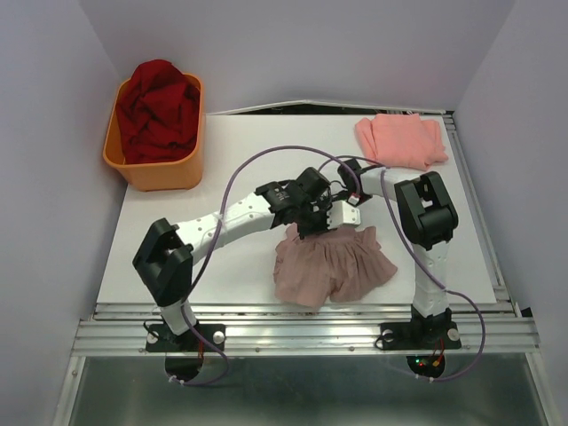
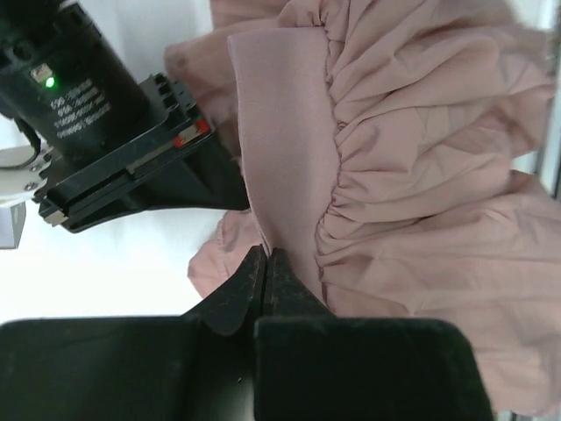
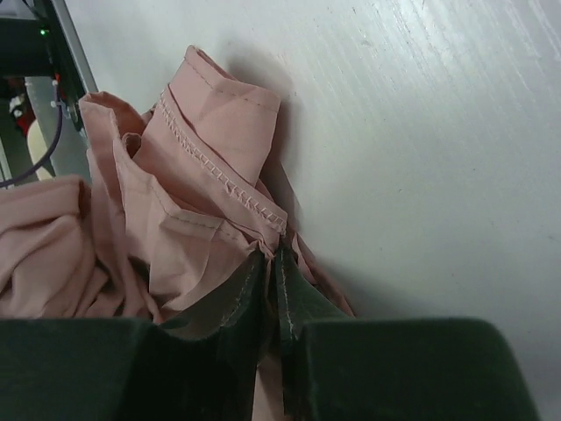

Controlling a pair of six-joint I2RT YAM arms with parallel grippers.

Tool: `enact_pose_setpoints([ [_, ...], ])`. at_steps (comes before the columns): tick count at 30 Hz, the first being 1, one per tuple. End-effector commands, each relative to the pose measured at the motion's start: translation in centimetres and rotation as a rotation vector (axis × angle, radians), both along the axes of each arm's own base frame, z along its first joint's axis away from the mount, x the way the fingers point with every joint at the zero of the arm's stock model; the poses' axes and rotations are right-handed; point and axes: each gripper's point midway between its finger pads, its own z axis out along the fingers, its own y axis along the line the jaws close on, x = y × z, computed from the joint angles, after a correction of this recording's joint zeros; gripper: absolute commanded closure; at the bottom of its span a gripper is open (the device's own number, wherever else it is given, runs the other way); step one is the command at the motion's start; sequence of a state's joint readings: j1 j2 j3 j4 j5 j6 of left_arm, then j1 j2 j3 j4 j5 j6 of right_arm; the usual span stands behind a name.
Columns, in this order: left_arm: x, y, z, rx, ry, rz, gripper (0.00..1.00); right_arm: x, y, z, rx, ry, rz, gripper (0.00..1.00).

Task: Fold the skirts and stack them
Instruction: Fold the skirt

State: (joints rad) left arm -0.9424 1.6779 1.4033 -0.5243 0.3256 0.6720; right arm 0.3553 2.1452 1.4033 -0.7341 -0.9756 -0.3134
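The left gripper moves down to the tabletop beside my right gripper next and releases the waistband (image 2: 285,158), whose end is still held up.
The dusty mauve-pink skirt (image 1: 330,264) lies bunched near the table's front middle, ruffled hem toward the front. My left gripper (image 1: 312,222) is shut on its flat waistband (image 2: 285,158). My right gripper (image 1: 348,209) is shut on a stitched edge of the same skirt (image 3: 210,158) close beside the left one. The salmon-pink skirt (image 1: 401,140) lies folded at the back right of the table, apart from both grippers.
An orange tub (image 1: 158,169) holding dark red cloth (image 1: 160,108) stands at the back left. The white table top (image 1: 222,186) ends at a metal rail (image 1: 302,312) in front. Grey walls close in on both sides.
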Motion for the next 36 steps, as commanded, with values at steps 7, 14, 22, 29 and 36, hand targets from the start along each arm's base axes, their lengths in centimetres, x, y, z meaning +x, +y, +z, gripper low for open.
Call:
enact_pose_setpoints([
  [7,6.4,-0.6,-1.6,-0.045,-0.132,0.047,1.0,-0.9,0.4,1.9,0.043,0.011,0.029,0.85],
  [14,8.0,0.2,-5.3,-0.024,-0.165,0.089,1.0,-0.4,0.6,1.6,0.04,0.02,0.027,0.86],
  [22,8.9,0.2,-8.8,-0.013,-0.18,0.137,1.0,1.3,0.1,-0.2,-0.065,0.001,-0.006,0.85],
  [29,8.6,0.3,-10.3,0.0,-0.167,0.143,1.0,7.6,-1.8,0.7,-0.17,-0.139,-0.187,0.67],
  [36,7.9,0.3,-6.7,-0.052,-0.173,0.183,0.76,13.9,-4.9,5.1,-0.205,-0.296,-0.34,0.46],
])
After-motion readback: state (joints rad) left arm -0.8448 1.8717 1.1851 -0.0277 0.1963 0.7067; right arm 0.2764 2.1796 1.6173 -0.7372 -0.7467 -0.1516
